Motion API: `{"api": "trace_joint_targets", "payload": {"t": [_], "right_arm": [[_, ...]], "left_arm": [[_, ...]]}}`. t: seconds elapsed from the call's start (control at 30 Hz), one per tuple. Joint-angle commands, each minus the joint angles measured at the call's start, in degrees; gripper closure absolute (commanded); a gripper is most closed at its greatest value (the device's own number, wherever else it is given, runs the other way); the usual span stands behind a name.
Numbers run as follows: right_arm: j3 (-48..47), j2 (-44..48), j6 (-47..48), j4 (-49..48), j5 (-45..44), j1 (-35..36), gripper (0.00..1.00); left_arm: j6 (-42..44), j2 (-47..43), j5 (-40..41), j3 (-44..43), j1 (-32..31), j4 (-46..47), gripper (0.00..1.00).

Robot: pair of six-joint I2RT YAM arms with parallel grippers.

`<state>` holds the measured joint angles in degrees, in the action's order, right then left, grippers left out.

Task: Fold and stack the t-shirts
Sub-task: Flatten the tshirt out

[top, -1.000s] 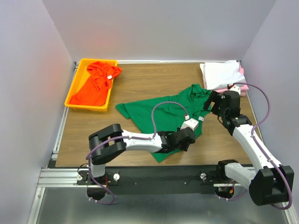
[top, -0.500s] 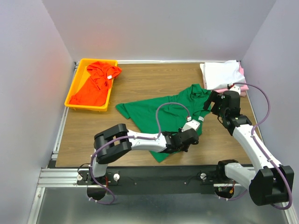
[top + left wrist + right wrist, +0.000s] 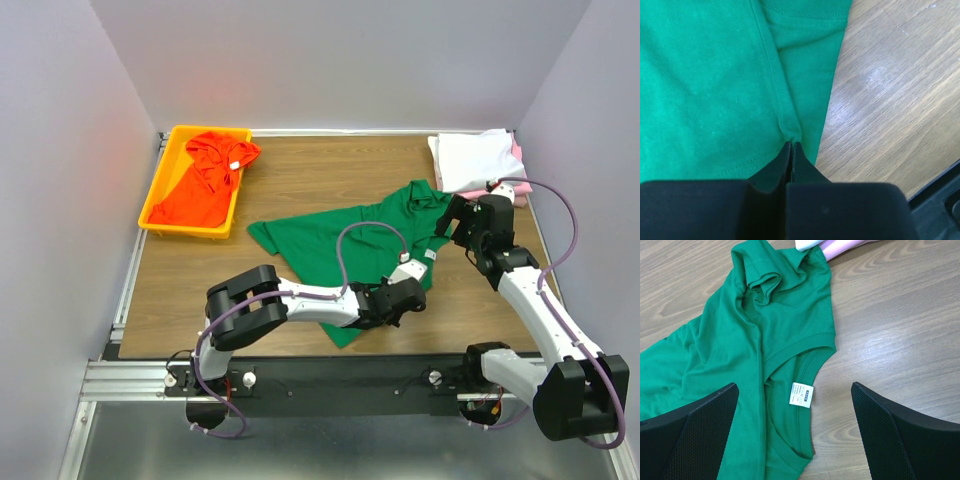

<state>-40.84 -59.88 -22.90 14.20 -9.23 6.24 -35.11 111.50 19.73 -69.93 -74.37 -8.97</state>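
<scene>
Next, my right gripper moves down, outward and to the left in the top view onto the green cloth's pucker, since the cloth curls up near the white t-shirt [image 3: 470, 158].
The dark green t-shirt [image 3: 335, 245] lies spread and rumpled mid-table. My left gripper [image 3: 402, 298] sits at its near right edge, jaws shut on a pinch of the green cloth [image 3: 790, 131] by the seam, next to bare wood. My right gripper [image 3: 455, 225] is open and hovers over the shirt's collar [image 3: 805, 347] and white tag [image 3: 801, 394], holding nothing. The orange-red t-shirt [image 3: 205, 180] lies crumpled in the yellow tray. The white t-shirt [image 3: 470, 158] lies folded at the far right on the pink one [image 3: 518, 152].
The yellow tray [image 3: 190, 230] stands at the far left. Grey walls close in the table on three sides. A metal rail runs along the near edge by the arm bases. The white and pink stack's corner [image 3: 837, 246] shows at the top of the right wrist view.
My left gripper and forearm have slid a little to the right along the shirt's near edge. The right arm has not moved.
</scene>
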Motion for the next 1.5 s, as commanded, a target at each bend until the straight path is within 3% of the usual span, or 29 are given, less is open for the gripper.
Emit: {"api": "trace_joint_targets", "payload": {"t": [0.0,0.37,0.57,0.8,1.07,1.3,1.4,1.43,1.47], "right_arm": [[0.8,0.6,0.6,-0.2,1.0,-0.4,0.0],[-3.8,-6.3,2.7,-3.6,7.4,-0.4,0.0],[-12.1,-22.5,5.0,-6.3,15.1,-0.4,0.02],[-18.6,-33.6,4.6,-10.9,19.7,-0.3,0.1],[-26.3,-45.5,3.9,-11.0,18.4,-0.3,0.18],[-27.5,-47.7,4.5,-11.2,14.7,-0.2,0.17],[-27.8,-48.4,5.1,-11.5,14.7,-0.3,0.26],[-28.6,-49.3,5.4,-11.5,14.9,-0.3,0.48],[-29.1,-49.7,6.3,-11.5,15.7,-0.2,0.57]], "left_arm": [[0.0,0.1,2.7,-1.5,-0.3,-0.6,1.0],[0.5,-18.1,8.9,5.2,6.7,-4.0,1.0],[-0.2,-32.2,10.9,16.1,14.8,-5.0,1.0],[2.6,-47.8,7.6,25.5,25.2,-3.5,1.0],[4.2,-54.2,5.9,29.3,30.4,-4.2,1.0],[5.1,-57.5,6.7,29.4,32.9,-6.1,1.0],[5.3,-58.9,6.4,29.2,33.1,-6.1,1.0],[5.4,-59.0,6.4,29.2,33.2,-6.2,1.0],[5.6,-59.0,6.5,29.1,33.3,-6.4,1.0]]}}
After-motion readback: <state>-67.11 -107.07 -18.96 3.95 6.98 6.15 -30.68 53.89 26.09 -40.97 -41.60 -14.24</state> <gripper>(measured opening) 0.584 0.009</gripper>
